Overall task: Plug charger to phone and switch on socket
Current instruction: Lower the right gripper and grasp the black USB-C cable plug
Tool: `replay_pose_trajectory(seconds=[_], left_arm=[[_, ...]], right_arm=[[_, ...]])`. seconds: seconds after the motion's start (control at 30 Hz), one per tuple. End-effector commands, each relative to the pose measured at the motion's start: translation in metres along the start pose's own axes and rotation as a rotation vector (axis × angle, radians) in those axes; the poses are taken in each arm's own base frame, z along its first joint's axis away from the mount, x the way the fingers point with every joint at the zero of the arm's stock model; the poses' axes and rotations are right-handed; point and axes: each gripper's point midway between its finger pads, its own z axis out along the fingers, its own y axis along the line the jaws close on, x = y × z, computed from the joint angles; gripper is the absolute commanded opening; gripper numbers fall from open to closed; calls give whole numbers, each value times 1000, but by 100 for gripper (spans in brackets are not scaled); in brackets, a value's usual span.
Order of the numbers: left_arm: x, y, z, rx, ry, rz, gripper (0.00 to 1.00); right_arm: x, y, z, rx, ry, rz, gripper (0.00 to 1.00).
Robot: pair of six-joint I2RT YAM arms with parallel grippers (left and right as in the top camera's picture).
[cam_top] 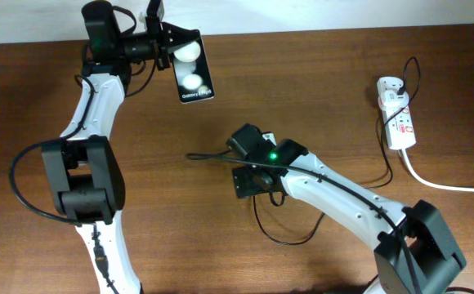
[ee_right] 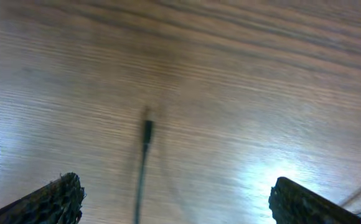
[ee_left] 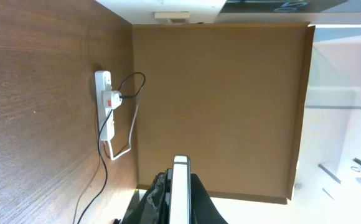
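Note:
The right gripper shifts slightly to the left in the overhead view next and lowers onto the plug tip, which lies off-centre between my open fingers.
My left gripper (cam_top: pixel 170 51) is shut on the black glossy phone (cam_top: pixel 193 72) and holds it off the table at the back left, screen up with two white lights reflected. In the left wrist view the phone (ee_left: pixel 180 186) is edge-on between the fingers (ee_left: pixel 179 208). My right gripper (cam_top: pixel 237 163) is open and low over the table centre. The charger's black cable (cam_top: pixel 208 157) lies there, its plug tip (ee_right: pixel 147 127) on the wood between the spread fingers (ee_right: pixel 174 199), untouched. The white socket (cam_top: pixel 399 118) lies far right with the white adapter (cam_top: pixel 390 86) plugged in; it also shows in the left wrist view (ee_left: pixel 104 106).
The charger cable loops along the table near the front (cam_top: pixel 290 239) and runs right towards the socket. The socket's thick white cord (cam_top: pixel 449 186) trails off the right edge. A brown board (ee_left: pixel 221 106) stands beyond the table's edge.

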Motion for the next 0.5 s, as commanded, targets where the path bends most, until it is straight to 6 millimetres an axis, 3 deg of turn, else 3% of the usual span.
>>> replay_pose_trajectory(seconds=[0.0, 0.23, 0.3, 0.4, 0.47], left_arm=[[-7, -4, -9, -1, -28, 30, 0], [-6, -4, -9, 0, -25, 30, 0], [-6, -4, -9, 0, -25, 30, 0], [-6, -4, -9, 0, -24, 30, 0], [-6, -4, -9, 0, -24, 30, 0]], right_arm=[[-2, 19, -5, -49, -16, 11, 99], [-8, 28, -2, -88, -29, 47, 99], [1, 30, 14, -82, 25, 42, 99], [10, 24, 21, -52, 68, 38, 99], [23, 18, 44, 0, 138, 31, 99]])
